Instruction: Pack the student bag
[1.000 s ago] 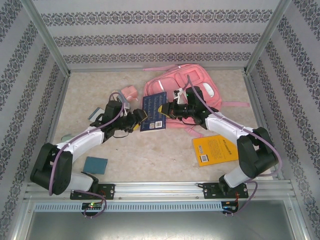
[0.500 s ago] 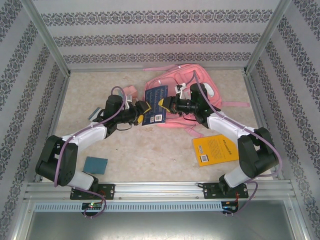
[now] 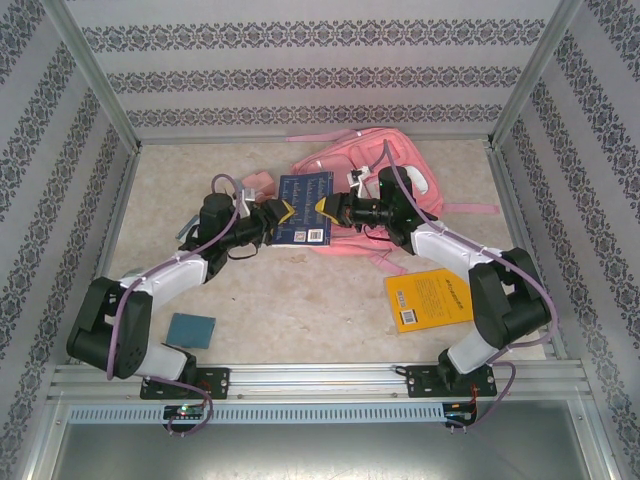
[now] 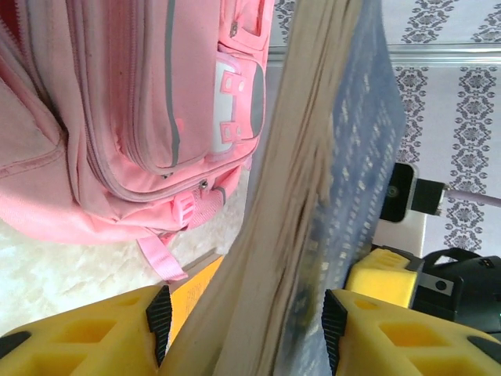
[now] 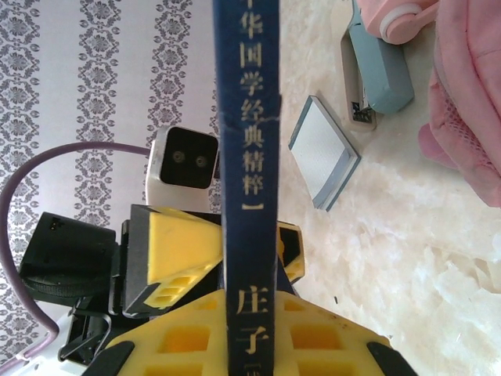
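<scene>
The open fingers already straddle the book's pages, so my left gripper will next pull slightly away from my right gripper and close on the pages' fanned edge.
The student bag (image 3: 345, 160) lies flat at the back centre of the table, a big pink backpack, and its front pockets show in the left wrist view (image 4: 133, 117). In front of it a dark blue book (image 3: 305, 207) is held flat above the table. My right gripper (image 3: 322, 208) is shut on its spine side (image 5: 249, 313). My left gripper (image 3: 283, 212) reaches in from the left. Its jaws stand open on either side of the fanned page edge (image 4: 246, 321), pads (image 4: 159, 317) close to the book (image 4: 313, 196).
An orange book (image 3: 430, 298) lies at the near right. A small blue-grey notebook (image 3: 190, 328) sits at the near left. A small rounded pink object (image 3: 258, 183) and a stapler (image 5: 380, 74) lie left of the bag. A pink strap (image 3: 475, 208) trails right.
The book, held by the right gripper, rose a little and turned more square. The left gripper moved up to its left edge and its jaws narrowed around it.
</scene>
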### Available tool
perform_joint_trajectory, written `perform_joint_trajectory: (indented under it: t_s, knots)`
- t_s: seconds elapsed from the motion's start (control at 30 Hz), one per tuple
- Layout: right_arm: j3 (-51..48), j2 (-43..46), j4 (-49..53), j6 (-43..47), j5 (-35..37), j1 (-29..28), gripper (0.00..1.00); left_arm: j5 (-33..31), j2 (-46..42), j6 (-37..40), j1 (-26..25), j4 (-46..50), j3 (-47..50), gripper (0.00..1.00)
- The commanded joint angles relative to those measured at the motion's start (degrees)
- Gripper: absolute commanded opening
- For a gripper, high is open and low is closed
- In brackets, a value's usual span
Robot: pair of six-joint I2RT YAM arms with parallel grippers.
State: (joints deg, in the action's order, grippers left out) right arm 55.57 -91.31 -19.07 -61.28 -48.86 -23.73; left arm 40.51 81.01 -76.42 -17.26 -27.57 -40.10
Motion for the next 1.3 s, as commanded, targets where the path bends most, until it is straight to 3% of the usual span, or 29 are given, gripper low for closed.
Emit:
perform_joint_trajectory:
  t_s: [0.0, 0.17, 0.6, 0.8, 1.0, 1.03, 1.1, 1.2, 1.27]
  knots:
    - [1.16, -0.82, -2.29, 1.49, -1.28, 0.08, 0.0, 1.36, -3.77, 3.8, 0.05, 3.13, -1.53, 0.63]
    - [2.76, -0.19, -2.86, 0.54, -2.1, 0.25, 0.0, 0.37, -4.5, 7.38, 2.27, 8.48, -0.89, 0.72]
    - [3.23, -3.19, -9.12, -4.28, -3.65, 0.08, 0.0, 5.09, -0.61, 0.22, 3.25, -4.22, -0.51, 0.71]
    - [3.35, -5.6, -8.88, -3.43, -4.16, 0.08, 0.0, 5.44, -3.0, -0.31, 3.27, -4.21, -0.95, 0.52]
    - [3.85, -7.37, -7.78, -1.9, -4.65, 0.08, 0.01, 4.05, -4.7, 1.55, 3.33, 0.56, -1.38, 0.15]
    - [4.01, -7.58, -7.09, -1.43, -4.63, 0.08, 0.14, 3.6, -4.9, 1.96, 3.29, 1.57, -1.47, 0.11]
    - [4.18, -7.67, -5.23, 0.0, -3.96, 0.32, 0.29, 2.6, -5.4, 3.07, 3.3, 3.57, -1.56, 0.07]
    - [4.6, -6.93, 1.07, 4.07, -1.43, 1.17, 0.39, 0.58, -6.61, 5.94, 3.46, 8.5, -2.01, 0.04]
    - [6.4, -5.89, 11.2, 11.06, 2.88, 1.57, 0.45, -1.14, -8.04, 8.65, 3.8, 12.73, -2.45, 0.04]
